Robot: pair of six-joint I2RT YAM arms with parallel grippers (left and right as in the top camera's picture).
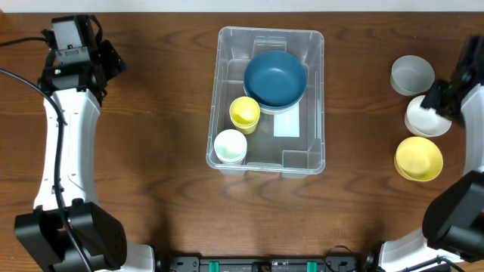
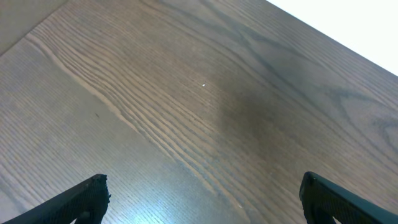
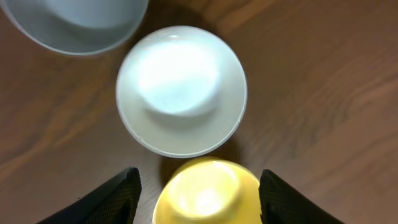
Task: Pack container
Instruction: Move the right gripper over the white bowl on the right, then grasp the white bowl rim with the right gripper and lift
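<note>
I will lower my right gripper toward the container next, onto the white bowl's rim on the container side (image 1: 407, 119) (image 3: 126, 119), because the bare wood leaves room for a finger.
The clear container (image 1: 316, 106) stands at the table's centre, a white label (image 1: 286, 123) on its base. Inside it are a large blue bowl (image 1: 275, 77), a small yellow cup (image 1: 244, 112) and a small white cup (image 1: 230, 145). My right gripper (image 1: 437, 100) is open and hangs over the bowls at the right. In the right wrist view its fingers (image 3: 199, 193) frame a yellow bowl (image 3: 208, 190) without visibly touching it. My left gripper (image 1: 113, 62) is open and empty over bare wood at the far left (image 2: 202, 193).
At the right stand a grey bowl (image 1: 412, 74), a white bowl (image 1: 425, 119) and the yellow bowl (image 1: 418, 159). In the right wrist view the white bowl (image 3: 181, 90) and the grey bowl (image 3: 78, 25) lie beyond the yellow one. The table's back edge (image 2: 348, 37) is near the left gripper.
</note>
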